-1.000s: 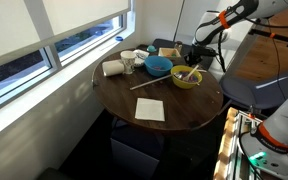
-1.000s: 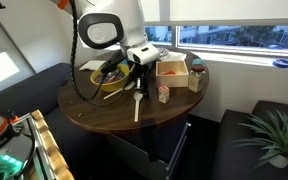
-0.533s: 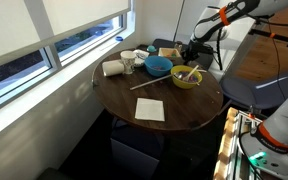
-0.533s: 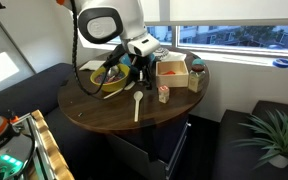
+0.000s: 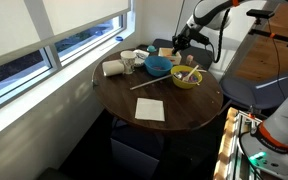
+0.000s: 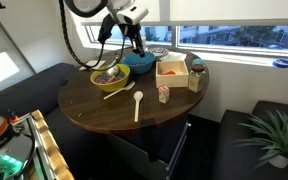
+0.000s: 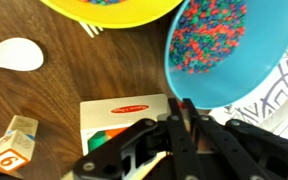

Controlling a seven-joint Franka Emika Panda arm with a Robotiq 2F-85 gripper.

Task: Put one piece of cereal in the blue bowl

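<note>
My closed fingers are at the blue bowl's rim, so I need to move my gripper to the right in the wrist view, over the inside of the blue bowl, and let go.
The blue bowl (image 7: 229, 45) holds many colourful cereal pieces; it shows in both exterior views (image 5: 158, 66) (image 6: 139, 63). The yellow-green bowl (image 5: 186, 78) (image 6: 109, 77) (image 7: 114, 10) beside it also holds cereal. My gripper (image 5: 178, 42) (image 6: 136, 45) hangs raised above the table near the blue bowl's rim. In the wrist view its fingers (image 7: 179, 105) are pressed together just beside the blue bowl's edge. No cereal piece shows between the fingertips.
A white spoon (image 6: 137, 103) (image 7: 14, 55), an open box (image 6: 171, 72) (image 7: 124, 120), two stacked toy blocks (image 6: 164, 94) (image 7: 6, 145) and a jar (image 6: 196, 78) stand on the round wooden table (image 5: 184, 115). A napkin (image 5: 150, 109), a cup (image 5: 128, 62) and a roll (image 5: 113, 68) lie there too.
My gripper has risen from low beside the open box and moved up and over toward the blue bowl. The bowls and other things have not moved.
</note>
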